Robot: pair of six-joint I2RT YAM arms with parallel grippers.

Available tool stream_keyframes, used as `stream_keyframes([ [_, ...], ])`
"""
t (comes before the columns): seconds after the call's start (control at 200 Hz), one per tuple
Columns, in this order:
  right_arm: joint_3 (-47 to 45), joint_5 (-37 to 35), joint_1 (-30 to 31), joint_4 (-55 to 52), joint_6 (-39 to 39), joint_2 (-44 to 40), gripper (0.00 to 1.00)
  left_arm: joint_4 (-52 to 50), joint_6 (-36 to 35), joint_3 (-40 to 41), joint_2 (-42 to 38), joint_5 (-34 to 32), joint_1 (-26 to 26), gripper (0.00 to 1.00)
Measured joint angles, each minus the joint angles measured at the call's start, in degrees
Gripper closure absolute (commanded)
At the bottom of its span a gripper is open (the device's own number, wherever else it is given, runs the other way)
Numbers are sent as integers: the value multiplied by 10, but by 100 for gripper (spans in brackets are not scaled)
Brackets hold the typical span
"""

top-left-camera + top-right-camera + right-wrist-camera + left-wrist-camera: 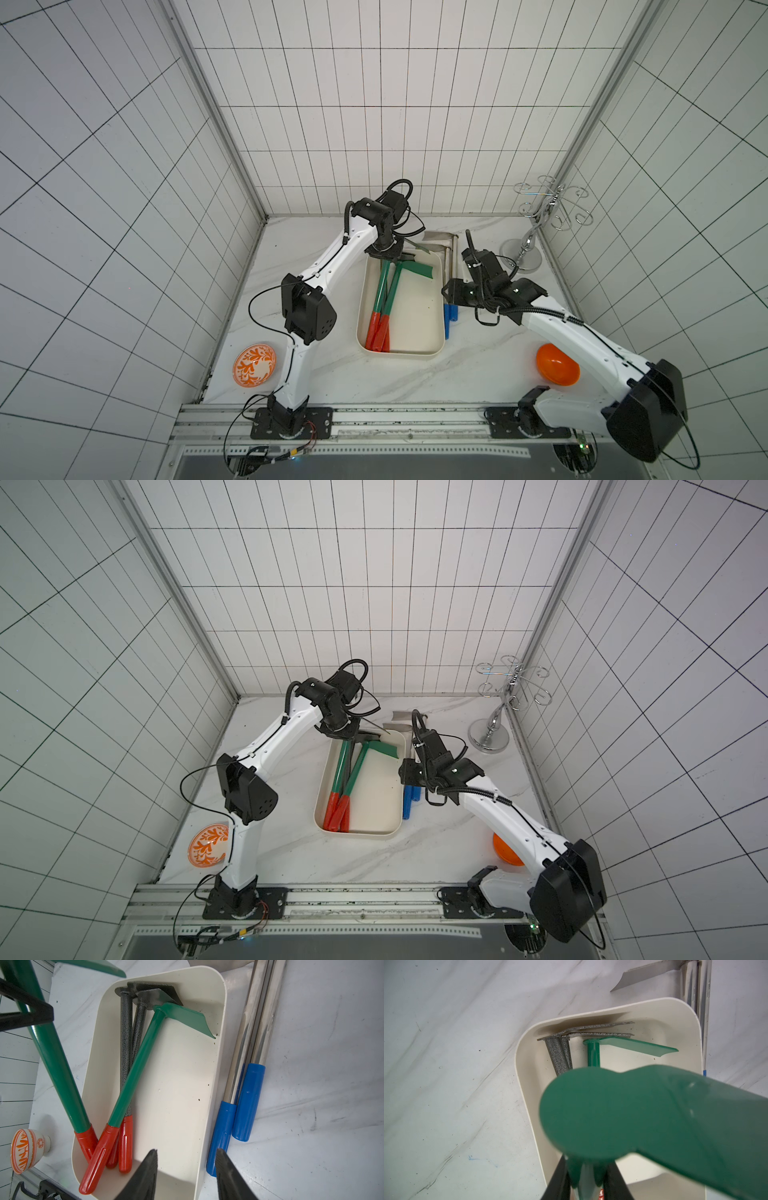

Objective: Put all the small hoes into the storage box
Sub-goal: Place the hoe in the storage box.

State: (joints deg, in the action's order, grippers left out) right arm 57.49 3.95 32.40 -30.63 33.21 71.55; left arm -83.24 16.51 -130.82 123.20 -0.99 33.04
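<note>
The left gripper lowers into the storage box's far end below it next, beside the other hoes' heads, and lets go of the small hoe's green handle.
My left gripper is shut on the small hoe, gripping its green shaft just below the head. The hoe is tilted. Its red grip reaches down into the near left corner of the cream storage box, and its head is raised over the far end. Another green hoe and two speckled grey hoes lie inside. My right gripper is open and empty above the box's right wall.
Two steel hoes with blue grips lie on the table along the box's right side. A chrome wire rack stands at the back right. A patterned orange bowl sits front left and a plain orange bowl front right.
</note>
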Motion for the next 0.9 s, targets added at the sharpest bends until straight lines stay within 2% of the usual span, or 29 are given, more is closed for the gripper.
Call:
stream_keyframes([
  [0.9,-1,-2,-2,0,-1,0,53,50,0,-5,100,4,-2,100],
])
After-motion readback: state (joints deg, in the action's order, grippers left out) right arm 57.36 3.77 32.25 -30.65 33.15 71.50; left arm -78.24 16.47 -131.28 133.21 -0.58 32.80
